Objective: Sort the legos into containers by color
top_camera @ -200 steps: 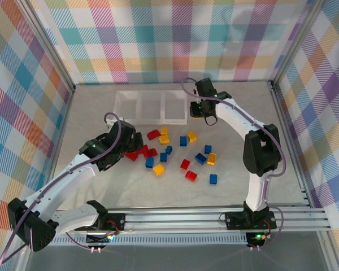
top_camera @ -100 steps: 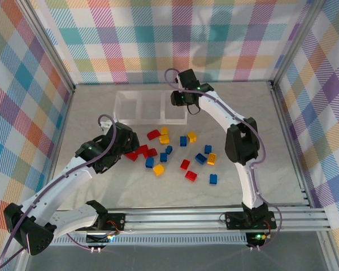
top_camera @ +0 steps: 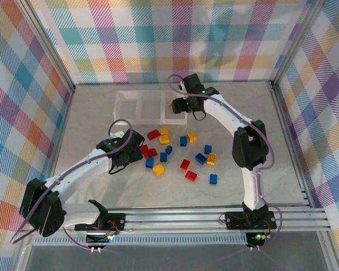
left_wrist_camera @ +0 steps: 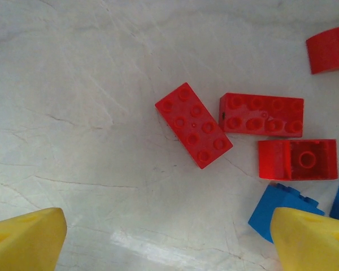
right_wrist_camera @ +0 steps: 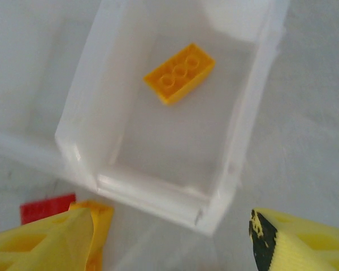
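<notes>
The long red lego is below my left gripper, outward of its open fingers, so my left gripper should next go down and outward until they are around the lego's near half.
The clear three-compartment tray (top_camera: 137, 107) stands at the back of the table. A yellow-orange brick (right_wrist_camera: 179, 73) lies loose on the floor of its right compartment (right_wrist_camera: 246, 113). My right gripper (top_camera: 181, 106) hovers over that compartment's near wall, open, with nothing between its yellow fingers (right_wrist_camera: 39, 243). Red, blue and yellow legos lie scattered mid-table (top_camera: 185, 164). My left gripper (top_camera: 137, 151) hangs open over the left end of the scatter. Three red bricks (left_wrist_camera: 193, 125) lie ahead of its fingers (left_wrist_camera: 313, 240), with a blue brick (left_wrist_camera: 277, 206) by the right fingertip.
A curved red brick (left_wrist_camera: 329, 48) lies at the far right of the left wrist view. A red and a yellow brick (right_wrist_camera: 45, 206) sit just outside the tray's near wall. Metal frame rails (top_camera: 282, 113) and plaid walls enclose the table.
My right gripper swung left over the tray's right compartment and opened, dropping the yellow-orange brick inside. My left arm shifted right toward the red bricks.
</notes>
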You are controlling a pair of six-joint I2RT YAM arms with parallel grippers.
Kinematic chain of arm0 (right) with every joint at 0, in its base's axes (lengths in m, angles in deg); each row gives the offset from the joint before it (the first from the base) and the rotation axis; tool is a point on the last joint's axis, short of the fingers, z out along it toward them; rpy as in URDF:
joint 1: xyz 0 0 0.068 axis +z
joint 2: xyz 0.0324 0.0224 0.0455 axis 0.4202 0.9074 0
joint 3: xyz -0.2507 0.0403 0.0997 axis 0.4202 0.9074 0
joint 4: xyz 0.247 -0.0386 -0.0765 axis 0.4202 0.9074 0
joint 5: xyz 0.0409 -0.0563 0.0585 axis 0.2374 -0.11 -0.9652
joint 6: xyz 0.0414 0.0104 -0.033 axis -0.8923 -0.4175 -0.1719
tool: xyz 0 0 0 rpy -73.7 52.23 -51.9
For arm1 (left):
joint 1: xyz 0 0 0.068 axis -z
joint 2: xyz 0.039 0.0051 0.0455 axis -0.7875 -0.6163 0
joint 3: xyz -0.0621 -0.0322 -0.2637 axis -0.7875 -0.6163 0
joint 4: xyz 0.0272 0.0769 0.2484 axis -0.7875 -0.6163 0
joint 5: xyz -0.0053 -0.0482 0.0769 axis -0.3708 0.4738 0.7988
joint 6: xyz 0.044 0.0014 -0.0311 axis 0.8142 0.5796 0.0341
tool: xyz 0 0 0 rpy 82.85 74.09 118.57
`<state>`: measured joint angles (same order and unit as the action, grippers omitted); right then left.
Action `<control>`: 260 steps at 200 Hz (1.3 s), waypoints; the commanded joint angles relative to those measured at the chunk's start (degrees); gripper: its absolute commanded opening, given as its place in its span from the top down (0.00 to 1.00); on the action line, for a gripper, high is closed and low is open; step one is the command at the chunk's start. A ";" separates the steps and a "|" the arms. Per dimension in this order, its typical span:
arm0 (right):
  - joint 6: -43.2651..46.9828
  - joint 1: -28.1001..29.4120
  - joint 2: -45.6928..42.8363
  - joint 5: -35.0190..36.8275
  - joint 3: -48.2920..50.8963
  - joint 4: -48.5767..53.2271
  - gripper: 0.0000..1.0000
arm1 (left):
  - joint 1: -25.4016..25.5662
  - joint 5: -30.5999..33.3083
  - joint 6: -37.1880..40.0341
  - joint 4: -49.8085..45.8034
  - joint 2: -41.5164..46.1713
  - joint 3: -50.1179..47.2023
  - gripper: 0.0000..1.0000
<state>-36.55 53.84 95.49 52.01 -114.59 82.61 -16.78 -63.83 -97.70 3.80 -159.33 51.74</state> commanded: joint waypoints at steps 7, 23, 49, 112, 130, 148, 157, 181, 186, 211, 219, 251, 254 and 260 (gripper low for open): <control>-0.04 0.16 -10.90 -1.40 9.37 -4.44 0.23 | 0.50 -1.46 2.67 1.45 -3.94 1.20 0.00; -0.54 0.16 -15.50 -1.16 14.70 -5.74 0.23 | 0.50 -1.45 1.95 2.60 -5.98 1.07 0.00; -1.61 0.19 -21.90 -1.45 21.70 -6.58 0.22 | -0.29 -1.20 1.58 4.89 -9.94 0.98 0.01; -2.27 0.13 -31.43 1.01 31.24 -5.49 0.20 | -4.15 -5.52 4.96 11.26 -20.53 1.83 0.09; -2.33 0.18 -33.20 1.55 33.11 -5.12 0.20 | -5.52 -5.43 5.46 11.85 -21.71 1.57 0.11; -2.75 0.17 -34.73 1.84 34.85 -5.30 0.20 | -7.02 -5.91 6.09 12.85 -22.36 1.10 0.14; -3.12 0.19 -35.37 1.44 35.66 -5.57 0.20 | -7.59 -6.38 6.34 13.03 -22.97 1.09 0.16; -3.91 0.18 -36.53 1.77 37.15 -6.12 0.19 | -8.37 -7.15 6.82 13.43 -24.17 0.97 0.22; -3.99 0.19 -36.67 1.95 37.36 -6.14 0.19 | -8.39 -7.27 6.88 13.57 -24.20 0.88 0.22; -4.04 0.19 -37.01 1.94 37.51 -6.38 0.19 | -8.68 -5.97 7.00 12.81 -24.19 0.90 0.32; -4.01 0.19 -37.01 1.85 37.51 -6.41 0.19 | -8.81 -5.68 7.09 12.67 -24.00 0.76 0.37; -3.96 0.18 -37.04 1.96 37.50 -6.15 0.19 | -9.60 -5.24 7.44 13.01 -24.09 -0.16 0.50; -3.92 0.19 -37.01 1.92 37.44 -6.15 0.19 | -9.71 -5.29 7.49 13.08 -24.17 -0.25 0.51; -3.92 0.16 -37.11 2.00 37.60 -6.15 0.19 | -9.77 -5.47 7.53 13.11 -24.24 -0.31 0.53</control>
<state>-39.65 53.84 59.75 53.43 -77.48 77.43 -25.23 -71.22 -90.78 19.45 -182.50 53.27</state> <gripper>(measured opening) 0.806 0.497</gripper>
